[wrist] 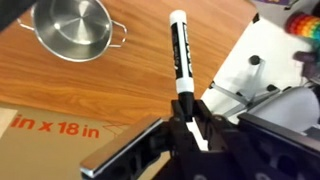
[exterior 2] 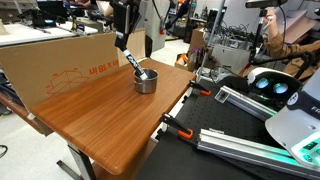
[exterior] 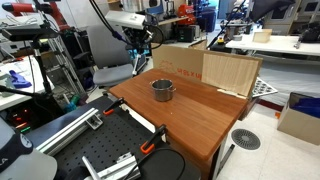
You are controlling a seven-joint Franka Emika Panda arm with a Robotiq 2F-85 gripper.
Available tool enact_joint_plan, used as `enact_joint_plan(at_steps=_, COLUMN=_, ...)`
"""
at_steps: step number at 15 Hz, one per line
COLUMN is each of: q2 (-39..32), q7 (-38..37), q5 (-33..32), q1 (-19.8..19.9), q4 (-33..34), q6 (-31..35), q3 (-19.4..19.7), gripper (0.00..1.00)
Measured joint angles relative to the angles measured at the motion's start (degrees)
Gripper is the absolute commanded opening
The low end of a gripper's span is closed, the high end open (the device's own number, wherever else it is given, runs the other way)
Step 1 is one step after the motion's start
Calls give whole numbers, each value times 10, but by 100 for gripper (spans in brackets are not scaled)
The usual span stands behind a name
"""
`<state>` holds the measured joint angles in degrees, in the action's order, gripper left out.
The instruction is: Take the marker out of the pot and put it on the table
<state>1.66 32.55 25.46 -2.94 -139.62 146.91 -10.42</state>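
The table is below my gripper and the marker is already clear of the pot's rim, so I should go down next and release the marker (exterior 2: 133, 64) on the open table beside the pot.
The gripper (exterior 2: 124, 42) is shut on the marker (exterior 2: 133, 64), a black stick with a white end, and holds it tilted in the air off to the side of the pot (exterior 2: 146, 80). In the wrist view the marker (wrist: 181, 55) sticks out from the jaws (wrist: 190, 108), and the silver pot (wrist: 72, 28) stands empty at the upper left. The pot (exterior: 163, 90) stands near the middle of the reddish-brown table (exterior: 195, 118), with the gripper (exterior: 138, 47) behind it. The table also shows in both other views (exterior 2: 100, 125) (wrist: 90, 85).
A cardboard box (exterior 2: 60, 60) (exterior: 178, 62) stands along the table's back edge, its printed face (wrist: 50, 140) near the gripper. A plywood board (exterior: 231, 72) leans beside it. Clamps (exterior: 150, 140) (exterior 2: 176, 128) and silver rails (exterior 2: 250, 145) sit off the table's side.
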Motion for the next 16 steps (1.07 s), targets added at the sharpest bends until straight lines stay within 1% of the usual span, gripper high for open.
enact_joint_plan(at_steps=4, q2=-16, q7=-1, q5=20, q1=-9, q4=28, q6=-63, q3=6, gripper=5)
enact_joint_plan(at_steps=8, q2=-62, q7=-23, q5=20, q1=-10, q4=63, q6=-84, q3=6, gripper=5)
enact_joint_plan(at_steps=13, q2=-134, q7=-67, q5=18, q1=-10, q4=124, q6=-110, q3=5, gripper=5)
enact_joint_plan(at_steps=16, q2=-177, q7=-95, q5=5, q1=-10, q4=158, q6=-129, q3=3, gripper=5)
